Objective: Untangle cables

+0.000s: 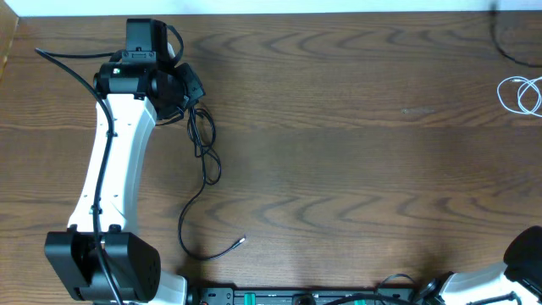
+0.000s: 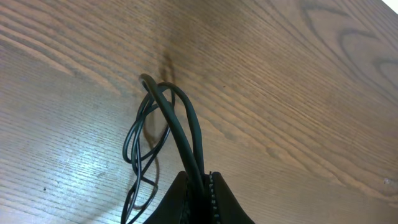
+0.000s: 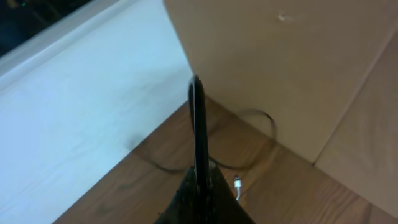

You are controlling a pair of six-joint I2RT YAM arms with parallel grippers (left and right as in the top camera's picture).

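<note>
The short black cable piece (image 3: 197, 121) is already far from the looped parts of the black cable, so I should lower my right gripper toward the wood before the tan panel and release it.
My left gripper (image 1: 191, 91) is at the table's back left. In the left wrist view its jaws (image 2: 200, 190) are shut on looped strands of a black cable (image 2: 175, 115). That black cable (image 1: 203, 148) hangs in loops below the gripper, and its tail runs to a small plug (image 1: 242, 241) on the table. A coiled white cable (image 1: 523, 93) lies at the right edge, with another black cable (image 1: 508, 49) behind it. My right gripper (image 3: 200, 182) is shut on a short black cable piece (image 3: 197, 121) that stands up from the jaws. A white plug (image 3: 237, 185) lies beside it.
The right arm's body (image 1: 525, 254) sits at the bottom right corner. A black equipment strip (image 1: 296, 296) runs along the front edge. In the right wrist view a thin cord (image 3: 264, 118) lies on the wood before a tan panel (image 3: 280, 68).
</note>
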